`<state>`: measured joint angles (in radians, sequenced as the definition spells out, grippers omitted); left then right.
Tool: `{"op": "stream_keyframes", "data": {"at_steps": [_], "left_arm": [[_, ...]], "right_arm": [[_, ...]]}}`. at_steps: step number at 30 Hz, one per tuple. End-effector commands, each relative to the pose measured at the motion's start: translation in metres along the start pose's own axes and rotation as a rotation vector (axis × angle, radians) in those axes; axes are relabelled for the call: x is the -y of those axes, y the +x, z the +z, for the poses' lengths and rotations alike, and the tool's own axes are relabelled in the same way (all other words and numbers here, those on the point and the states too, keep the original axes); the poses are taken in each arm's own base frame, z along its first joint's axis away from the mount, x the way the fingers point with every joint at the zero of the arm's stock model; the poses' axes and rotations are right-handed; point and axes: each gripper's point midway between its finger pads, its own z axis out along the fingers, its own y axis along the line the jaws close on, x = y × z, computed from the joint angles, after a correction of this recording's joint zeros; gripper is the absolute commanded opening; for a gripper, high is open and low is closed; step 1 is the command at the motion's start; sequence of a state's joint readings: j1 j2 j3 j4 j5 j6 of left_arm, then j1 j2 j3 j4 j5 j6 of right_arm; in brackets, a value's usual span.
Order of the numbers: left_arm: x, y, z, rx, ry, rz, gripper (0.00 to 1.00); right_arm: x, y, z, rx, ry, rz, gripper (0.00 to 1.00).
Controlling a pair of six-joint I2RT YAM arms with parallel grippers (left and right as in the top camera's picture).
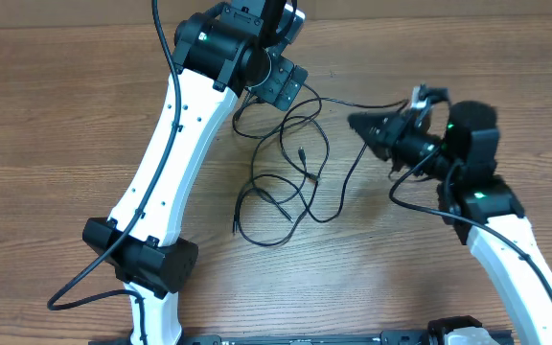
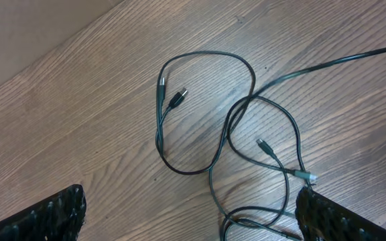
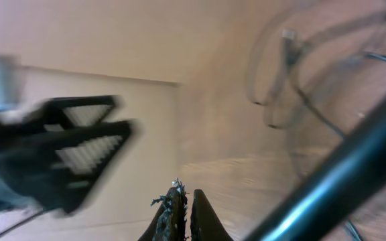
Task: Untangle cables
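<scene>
The held piece of cable still runs into the loops. So my right gripper needs to swing to the right in the overhead view, over the bare wood, and let go of it.
The cables are thin black cords lying in loose overlapping loops on the wooden table, with small plug ends showing. In the left wrist view they cross each other in the middle. My left gripper is wide open above their far end, and one strand runs by its right finger. My right gripper points left, just right of the loops. Its jaws are shut, with nothing visible between them. One strand runs from the tangle up to the right gripper. The right wrist view is blurred.
The table is brown wood. The left arm's white link crosses the table's left half. A thick dark cord cuts across the right wrist view close to the camera.
</scene>
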<state>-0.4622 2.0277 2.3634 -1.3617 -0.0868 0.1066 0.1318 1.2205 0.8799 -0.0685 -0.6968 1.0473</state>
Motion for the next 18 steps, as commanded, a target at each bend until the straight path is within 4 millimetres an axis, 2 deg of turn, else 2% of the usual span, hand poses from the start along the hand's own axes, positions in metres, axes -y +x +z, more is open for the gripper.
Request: {"op": "stream_keyframes", "data": {"at_steps": [1,8,14,16,18], "left_arm": [[-0.001,-0.003,0.000,0.009,0.005,-0.001,1.00],[-0.001,-0.003,0.000,0.009,0.005,-0.001,1.00],[-0.001,-0.003,0.000,0.009,0.005,-0.001,1.00],[-0.001,-0.003,0.000,0.009,0.005,-0.001,1.00],[-0.001,-0.003,0.000,0.009,0.005,-0.001,1.00]], "right_arm": [[-0.065,-0.009,-0.019,0.042,-0.122,-0.091,0.04],[-0.146,-0.033,-0.047,0.164,-0.273,-0.154,0.04],[-0.203,-0.054,-0.075,0.300,-0.460,-0.154,0.04],[-0.213,-0.064,-0.084,0.377,-0.502,-0.166,0.04],[-0.214,-0.077,-0.090,0.457,-0.503,-0.150,0.04]]}}
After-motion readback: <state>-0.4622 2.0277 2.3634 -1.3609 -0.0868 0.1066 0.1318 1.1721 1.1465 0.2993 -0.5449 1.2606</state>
